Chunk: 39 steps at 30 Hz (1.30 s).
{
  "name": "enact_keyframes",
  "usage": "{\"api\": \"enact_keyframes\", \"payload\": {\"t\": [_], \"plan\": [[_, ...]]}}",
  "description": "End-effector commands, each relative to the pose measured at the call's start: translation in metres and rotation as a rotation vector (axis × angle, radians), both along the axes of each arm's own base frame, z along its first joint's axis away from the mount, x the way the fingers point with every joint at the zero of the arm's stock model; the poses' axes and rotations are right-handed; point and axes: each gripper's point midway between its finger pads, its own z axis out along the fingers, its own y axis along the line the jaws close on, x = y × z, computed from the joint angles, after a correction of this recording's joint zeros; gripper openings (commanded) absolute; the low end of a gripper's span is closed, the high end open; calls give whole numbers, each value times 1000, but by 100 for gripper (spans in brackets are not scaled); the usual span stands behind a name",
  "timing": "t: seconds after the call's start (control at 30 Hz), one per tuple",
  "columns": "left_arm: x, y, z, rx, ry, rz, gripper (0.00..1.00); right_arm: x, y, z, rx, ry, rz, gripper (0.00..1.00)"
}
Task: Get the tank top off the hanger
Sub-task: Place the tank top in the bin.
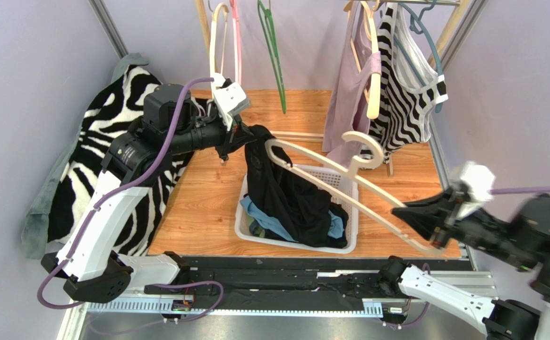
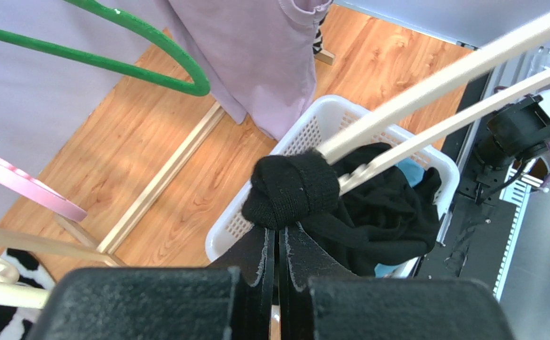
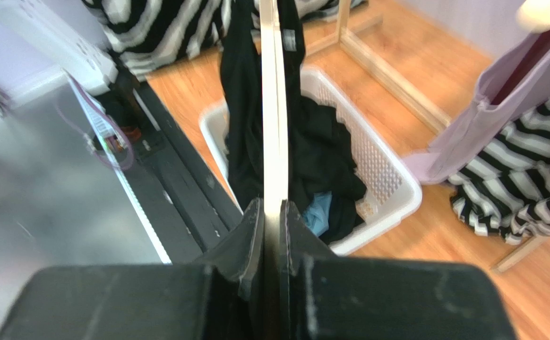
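Note:
The cream hanger will go up and outward in my right gripper to the gap in the rack beside the green hanger. My right gripper will let go of it there, because that part of the rack is bare.
A black tank top (image 1: 285,195) hangs from the left end of a cream hanger (image 1: 342,170) and sags into a white basket (image 1: 352,219). My left gripper (image 1: 246,134) is shut on the top's bunched strap (image 2: 292,188) at the hanger's left tip. My right gripper (image 1: 434,230) is shut on the hanger's right end (image 3: 273,142), holding it tilted over the basket. In the right wrist view the black top (image 3: 242,106) drapes along the hanger bar.
The basket (image 2: 299,131) also holds blue cloth (image 1: 274,223). A rack at the back carries a lilac top (image 1: 352,85), a striped top (image 1: 405,92), and bare green (image 1: 274,49), pink and cream hangers. A zebra-print cloth (image 1: 107,156) lies at the left.

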Motion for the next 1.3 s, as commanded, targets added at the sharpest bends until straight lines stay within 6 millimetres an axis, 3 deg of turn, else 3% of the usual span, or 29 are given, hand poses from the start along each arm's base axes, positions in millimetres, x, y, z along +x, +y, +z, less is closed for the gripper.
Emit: {"api": "enact_keyframes", "payload": {"t": [0.0, 0.03, 0.1, 0.17, 0.23, 0.33, 0.37, 0.4, 0.43, 0.47, 0.5, 0.53, 0.57, 0.63, 0.7, 0.87, 0.97, 1.13, 1.27], "plan": [[-2, 2, 21, -39, -55, -8, 0, -33, -35, 35, 91, 24, -29, 0], [-4, -1, 20, -43, -44, -24, 0, -36, -44, 49, 124, -7, -49, 0], [-12, -10, 22, -50, -27, -86, 0, -20, -61, 54, 122, -39, -178, 0], [-19, -16, 17, -33, -10, -127, 0, -1, -63, 57, 111, -50, -265, 0], [-28, -27, 2, 10, -2, -185, 0, 12, -52, 67, 136, -66, -281, 0], [-43, -42, -28, 96, 5, -267, 0, 47, -28, 76, 140, -43, -352, 0], [-45, -45, -36, 120, 10, -282, 1, 59, -30, 80, 139, -46, -415, 0], [-45, -48, -50, 157, 14, -298, 1, 77, -16, 81, 126, -31, -446, 0], [-47, -51, -59, 180, 21, -314, 6, 85, -11, 83, 131, -21, -469, 0], [-49, -53, -66, 202, 24, -328, 11, 95, -10, 86, 134, -20, -513, 0], [-46, -55, -79, 237, 37, -336, 24, 110, 3, 89, 132, -8, -534, 0], [-47, -53, -92, 279, 74, -337, 92, 117, 9, 90, 135, 1, -544, 0], [-44, -52, -102, 315, 102, -331, 99, 124, 14, 92, 130, 2, -558, 0], [-39, -50, -129, 415, 171, -329, 99, 144, 29, 100, 124, -11, -584, 0], [-42, -50, -138, 437, 189, -353, 99, 160, 34, 109, 130, -43, -628, 0], [-45, -38, -111, 381, 82, -325, 99, 209, 62, 124, 51, -126, -699, 0], [-47, -25, -106, 401, 37, -315, 99, 231, 72, 132, 58, -161, -714, 0], [-58, -11, -107, 390, 7, -316, 99, 265, 70, 136, 107, -158, -716, 0], [-73, 2, -92, 345, -19, -317, 99, 285, 78, 138, 118, -175, -696, 0]]}}
